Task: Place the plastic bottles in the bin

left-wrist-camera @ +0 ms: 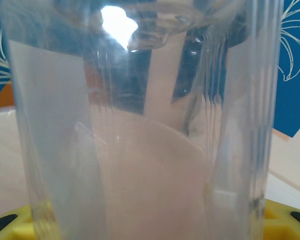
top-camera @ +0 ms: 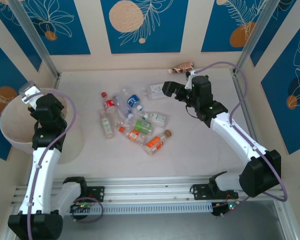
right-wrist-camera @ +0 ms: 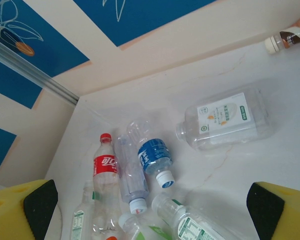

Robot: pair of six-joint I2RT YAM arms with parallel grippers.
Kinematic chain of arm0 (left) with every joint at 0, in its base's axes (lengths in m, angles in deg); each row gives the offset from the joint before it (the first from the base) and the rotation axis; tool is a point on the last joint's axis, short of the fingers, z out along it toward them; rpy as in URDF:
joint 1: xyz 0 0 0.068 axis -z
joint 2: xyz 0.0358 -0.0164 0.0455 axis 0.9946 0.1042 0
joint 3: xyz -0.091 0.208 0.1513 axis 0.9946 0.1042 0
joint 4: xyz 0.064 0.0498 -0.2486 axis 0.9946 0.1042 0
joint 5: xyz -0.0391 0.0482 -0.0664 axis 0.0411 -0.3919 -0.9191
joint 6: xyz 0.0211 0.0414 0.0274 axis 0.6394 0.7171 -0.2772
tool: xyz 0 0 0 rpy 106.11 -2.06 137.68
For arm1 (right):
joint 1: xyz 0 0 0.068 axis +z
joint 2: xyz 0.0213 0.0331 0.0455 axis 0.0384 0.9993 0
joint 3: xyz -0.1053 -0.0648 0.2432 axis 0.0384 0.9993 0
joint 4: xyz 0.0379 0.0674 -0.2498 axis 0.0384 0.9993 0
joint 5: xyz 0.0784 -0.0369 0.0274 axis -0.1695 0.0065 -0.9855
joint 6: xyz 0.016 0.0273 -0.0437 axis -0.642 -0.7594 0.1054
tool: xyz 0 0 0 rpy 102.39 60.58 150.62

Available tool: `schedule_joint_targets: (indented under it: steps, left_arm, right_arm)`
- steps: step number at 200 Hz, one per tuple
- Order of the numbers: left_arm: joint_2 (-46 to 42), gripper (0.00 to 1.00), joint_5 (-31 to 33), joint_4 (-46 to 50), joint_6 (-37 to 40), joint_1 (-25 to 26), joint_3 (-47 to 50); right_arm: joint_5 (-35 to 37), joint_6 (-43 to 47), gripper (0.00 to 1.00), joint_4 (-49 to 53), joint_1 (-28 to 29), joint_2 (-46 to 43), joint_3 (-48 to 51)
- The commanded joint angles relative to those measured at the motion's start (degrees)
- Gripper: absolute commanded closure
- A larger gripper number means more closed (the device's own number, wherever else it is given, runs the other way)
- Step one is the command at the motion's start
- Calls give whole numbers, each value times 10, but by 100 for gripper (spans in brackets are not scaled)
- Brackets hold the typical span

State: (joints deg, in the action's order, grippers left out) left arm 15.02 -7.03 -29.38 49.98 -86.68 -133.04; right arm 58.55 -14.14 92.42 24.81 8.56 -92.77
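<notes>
I should lower my left gripper a little over the bin's opening before releasing the clear plastic bottle.
My left gripper [top-camera: 30, 96] is shut on a clear plastic bottle [top-camera: 27, 89] and holds it over the pale translucent bin [top-camera: 10, 137] at the table's left edge. In the left wrist view that bottle [left-wrist-camera: 140, 125] stands close between the yellow fingers [left-wrist-camera: 20, 227]. My right gripper [top-camera: 168, 90] hangs open above the far side of the bottle pile, with nothing between its fingers [right-wrist-camera: 27, 205]. Below it lie a flat clear bottle with a white label [right-wrist-camera: 225, 120], a blue-labelled bottle [right-wrist-camera: 155, 156] and a red-labelled bottle [right-wrist-camera: 105, 170].
More bottles lie mid-table, among them a green-labelled one [top-camera: 142, 126] and an orange-labelled one [top-camera: 155, 144]. A brown bottle [top-camera: 182, 67] lies by the back wall. Metal posts stand at both back corners.
</notes>
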Motion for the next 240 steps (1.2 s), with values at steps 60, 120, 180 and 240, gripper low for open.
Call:
schedule_joint_targets:
  steps: [60,120,180,240]
  left_arm:
    - [-11,67,-124,17,-65,-17,43]
    - [-8,40,-164,15,-56,-21,26]
    - [-15,23,-199,4,-65,-24,12]
    - [-29,15,-223,8,-65,-28,-4]
  right_arm:
    - [-30,2,1,19,-2,30,-41]
    - [-34,-1,1,25,-3,39,-47]
    - [-39,-4,1,36,-3,50,-58]
    - [-31,1,1,45,-4,51,-55]
